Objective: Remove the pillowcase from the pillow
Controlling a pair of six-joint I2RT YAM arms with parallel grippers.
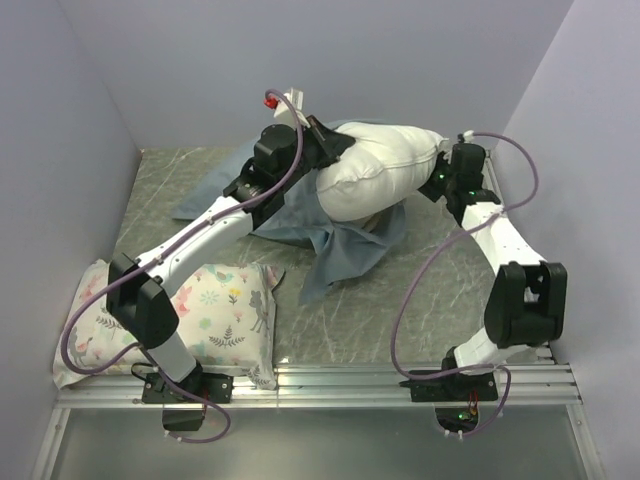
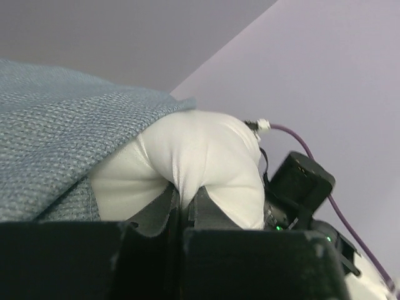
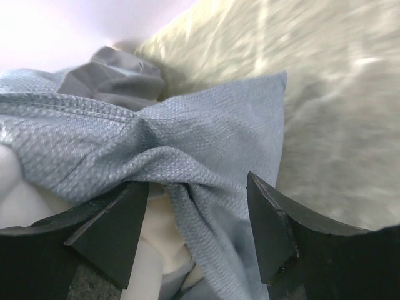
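I need to move my left gripper away from the spread pillowcase, to the right in the top view, where the pillow's plump middle lies, and let go.
The plump white pillow (image 1: 385, 165) is held up above the back of the table, mostly out of the grey-blue pillowcase (image 1: 345, 245), which is crumpled under it and spread to the left and front. My left gripper (image 1: 335, 148) is shut on a pinch of the pillow's left end; in the left wrist view its fingers (image 2: 209, 212) squeeze a fold of the white pillow (image 2: 200, 156), with the pillowcase (image 2: 56, 137) draped to the left. My right gripper (image 1: 440, 180) is at the pillow's right end. In the right wrist view it (image 3: 194, 225) is open around a bunched fold of pillowcase (image 3: 187, 156), with pillow (image 3: 19, 194) showing beneath.
A floral-and-animal print pillow (image 1: 215, 315) lies at the front left beside the left arm's base. Lilac walls enclose the table at the back and both sides. The grey marbled table top (image 1: 400, 300) is bare in front of the pillowcase.
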